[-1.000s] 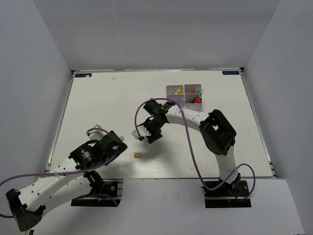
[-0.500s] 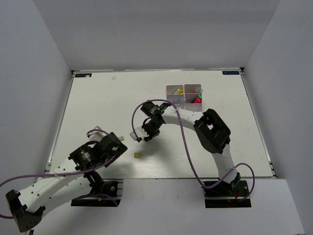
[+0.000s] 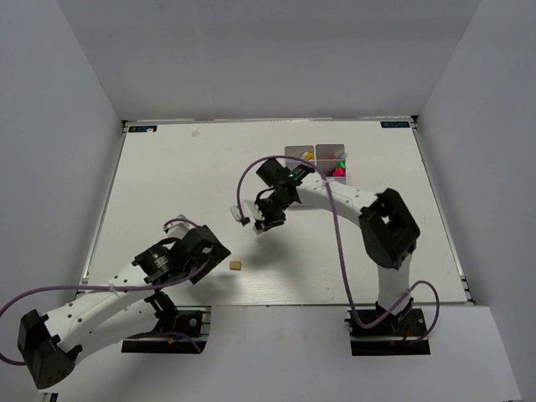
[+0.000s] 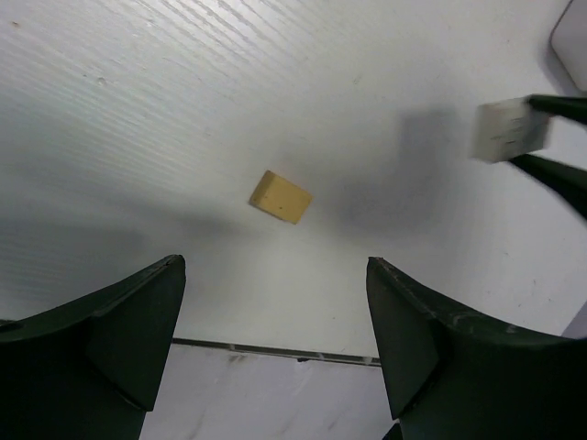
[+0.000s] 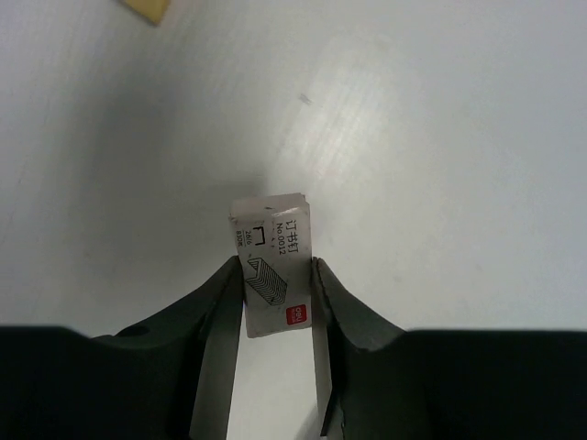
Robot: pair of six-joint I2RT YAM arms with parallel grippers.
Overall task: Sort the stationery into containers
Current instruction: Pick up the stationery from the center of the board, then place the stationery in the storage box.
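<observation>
The staples box (image 5: 272,261) still hangs above bare tabletop; my right gripper should carry it outward and release it over the white container's near end.
My right gripper (image 5: 275,270) is shut on a small white staples box (image 5: 272,261) and holds it above the table. In the top view that gripper (image 3: 251,219) sits left of and nearer than the white six-compartment container (image 3: 293,152). The held box also shows in the left wrist view (image 4: 509,128). A tan eraser block (image 3: 236,265) lies on the table near the front edge. My left gripper (image 4: 273,275) is open and empty, its jaws wide apart, just short of the tan eraser (image 4: 280,197). In the top view the left gripper (image 3: 213,249) is left of the eraser.
The container holds yellow, green and pink items (image 3: 337,170) in its compartments. The table's near edge (image 4: 275,351) runs just below the left gripper. A corner of the tan eraser (image 5: 147,7) shows at the top of the right wrist view.
My right gripper has moved up and to the right with the white box in it. My left arm has swung right, closer to the tan eraser.
</observation>
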